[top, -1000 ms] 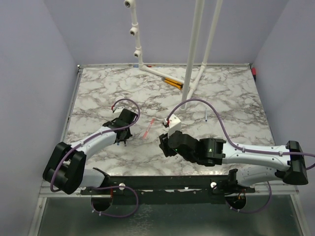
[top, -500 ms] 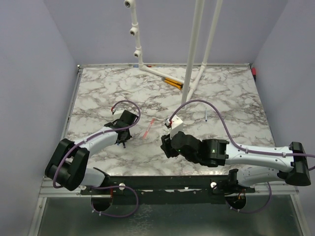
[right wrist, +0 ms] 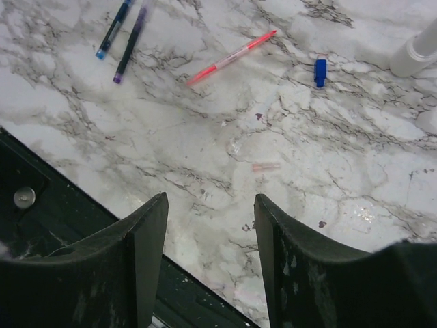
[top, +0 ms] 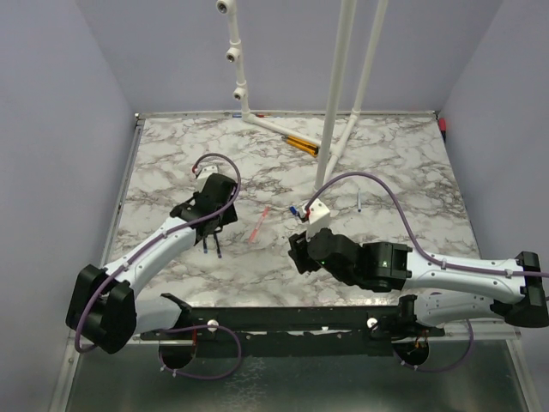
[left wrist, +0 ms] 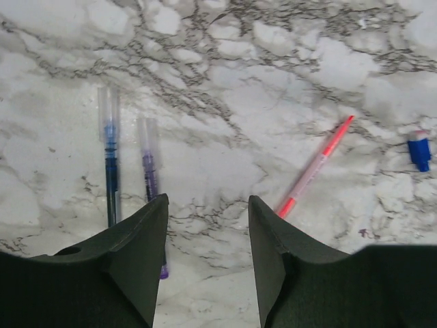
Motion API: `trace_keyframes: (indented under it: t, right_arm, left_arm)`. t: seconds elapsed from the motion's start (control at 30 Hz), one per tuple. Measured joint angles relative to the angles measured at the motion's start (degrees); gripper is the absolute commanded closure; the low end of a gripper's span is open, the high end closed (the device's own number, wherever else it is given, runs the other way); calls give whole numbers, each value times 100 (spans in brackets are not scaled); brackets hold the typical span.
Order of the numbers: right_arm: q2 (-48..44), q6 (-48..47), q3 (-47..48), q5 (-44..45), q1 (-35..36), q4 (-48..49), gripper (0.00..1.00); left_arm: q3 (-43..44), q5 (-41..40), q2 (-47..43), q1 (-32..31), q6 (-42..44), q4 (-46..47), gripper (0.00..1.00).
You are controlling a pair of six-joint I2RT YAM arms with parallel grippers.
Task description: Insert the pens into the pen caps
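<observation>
My left gripper shifts over the pen's middle next, then lowers, turned along it, since the pink-red pen [left wrist: 314, 167] lies slanted to the right in the left wrist view.
Three pens lie on the marble. In the left wrist view the blue pen [left wrist: 109, 164] and a dark purple pen [left wrist: 150, 171] rest side by side, partly hidden behind my left finger. The pink-red pen [left wrist: 314, 167] lies slanted to the right, and a blue pen cap [left wrist: 418, 150] sits farther right. My left gripper [left wrist: 208, 201] hangs open above bare marble, holding nothing. My right gripper [right wrist: 210, 198] is open too, over the table's near edge. Ahead of it lie a small pale pink cap [right wrist: 265, 167], the blue cap [right wrist: 320, 72] and the pink-red pen [right wrist: 231, 58].
A white pipe frame [top: 334, 103] rises from the back middle of the table, with orange-and-black sticks [top: 300, 143] at its foot. The black rail [right wrist: 41, 205] of the table's near edge runs under my right gripper. Purple walls close in both sides.
My left gripper went from shut to open and pulled up and away, leaving the blue and purple pens on the marble. The right gripper drifted slightly right and opened a little wider.
</observation>
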Motion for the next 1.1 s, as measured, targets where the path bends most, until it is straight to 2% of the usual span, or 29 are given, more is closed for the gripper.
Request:
trace_keyframes:
  t: [0.3, 0.53, 1.1]
  right_arm:
    - [-155, -164, 0, 160, -243, -289, 37]
    - [-181, -131, -179, 68, -623, -284, 37]
    - [-105, 146, -350, -291, -629, -280, 37]
  left_arm:
    - [680, 212, 208, -584, 319, -63, 49]
    - [968, 205, 1174, -929, 531, -35, 49]
    - [1349, 188, 2704, -1224, 835, 391, 58]
